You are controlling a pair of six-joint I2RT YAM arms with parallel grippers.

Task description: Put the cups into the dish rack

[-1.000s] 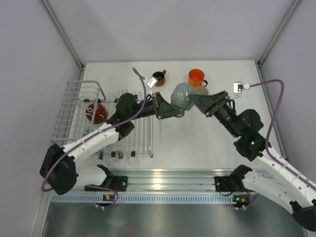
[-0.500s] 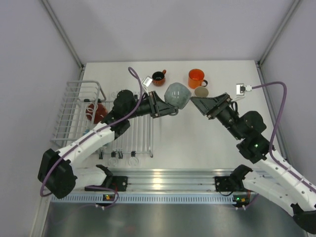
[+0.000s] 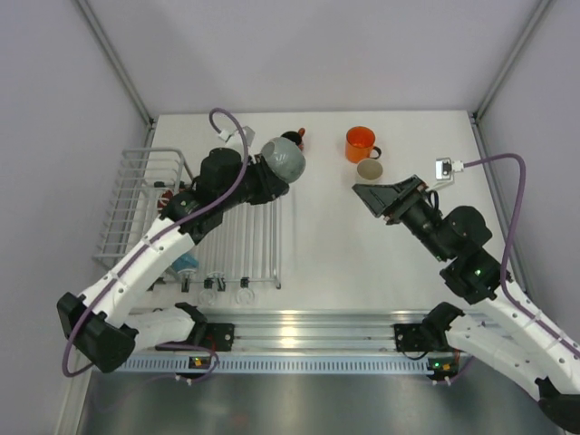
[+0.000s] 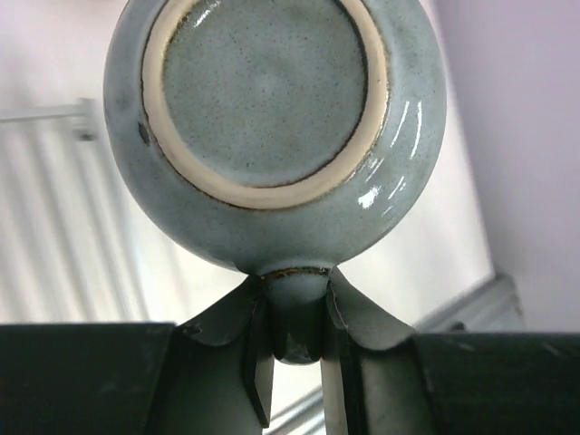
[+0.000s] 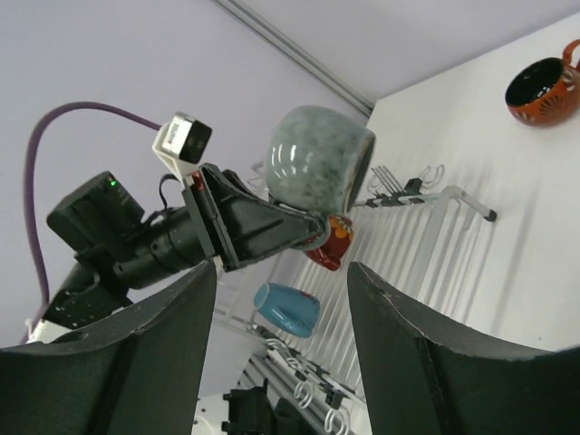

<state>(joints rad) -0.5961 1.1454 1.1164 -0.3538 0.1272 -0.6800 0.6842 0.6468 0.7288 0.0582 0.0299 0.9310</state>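
Observation:
My left gripper holds the grey-blue mug and should move down and left in the top view to release it by the red mug, where the rack's slats are still bare.
My left gripper [image 3: 269,178] is shut on the handle of the grey-blue mug [image 3: 284,159] and holds it in the air over the back right corner of the white wire dish rack [image 3: 127,208]. In the left wrist view the mug's base [image 4: 272,109] faces the camera, with the gripper [image 4: 295,294] closed on its handle. My right gripper [image 3: 373,199] is open and empty over the table's middle right. The orange mug [image 3: 361,142] and the cream-beige mug [image 3: 370,169] stand at the back. The small dark red mug [image 3: 294,137] is half hidden behind the held mug. A red mug [image 5: 332,245] lies in the rack.
A blue cup [image 3: 186,263] lies in the rack near its front; it also shows in the right wrist view [image 5: 286,308]. The rack's taller basket [image 3: 145,168] is at the left and the low slats [image 3: 258,236] at the right. A metal rail [image 3: 308,331] runs along the near edge.
My left arm carried the grey-blue mug left and back, from the table's middle to above the rack. My right gripper parted from the mug and barely moved.

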